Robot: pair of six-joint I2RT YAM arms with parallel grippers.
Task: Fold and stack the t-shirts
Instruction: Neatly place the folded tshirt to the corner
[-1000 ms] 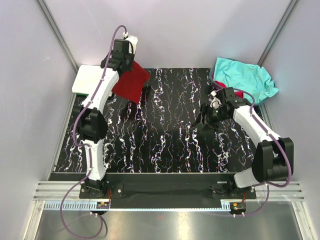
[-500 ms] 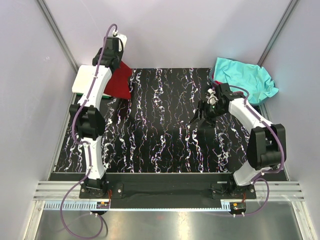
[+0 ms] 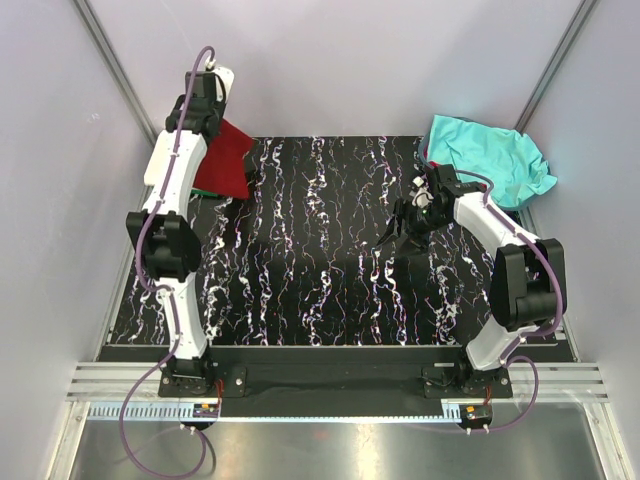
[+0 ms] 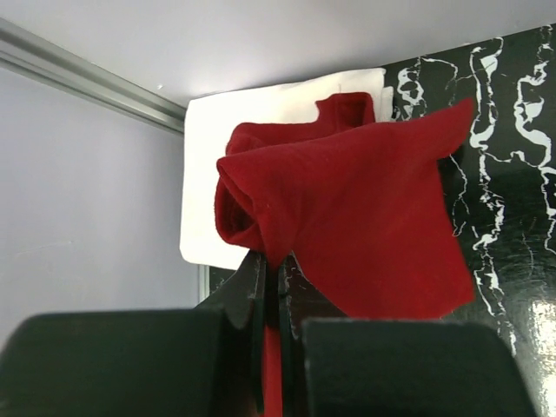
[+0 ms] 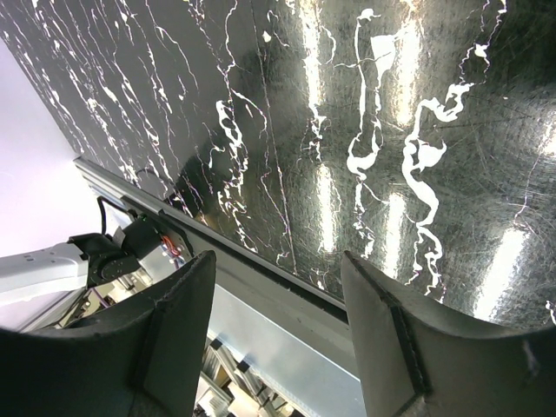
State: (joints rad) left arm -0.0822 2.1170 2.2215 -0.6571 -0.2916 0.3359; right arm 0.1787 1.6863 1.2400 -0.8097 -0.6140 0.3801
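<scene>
The left gripper lowers the overhanging red shirt to the left in the top view next and releases it.
A dark red t-shirt hangs bunched from my left gripper, which is shut on a fold of its cloth. It hangs above a white folded t-shirt at the mat's far left corner. In the top view the left gripper is raised at the far left with the red shirt draped below it. A crumpled turquoise t-shirt lies at the far right. My right gripper hovers open over the mat, left of the turquoise shirt, with nothing between its fingers.
The black marbled mat covers the table. Grey walls close in the left, back and right sides. A metal rail runs along the near edge by the arm bases. The right wrist view looks down at the mat and that near rail.
My left arm has swung left and toward the back corner, carrying the dark red shirt over the white folded one. The right arm has moved slightly left and toward the back, still open.
</scene>
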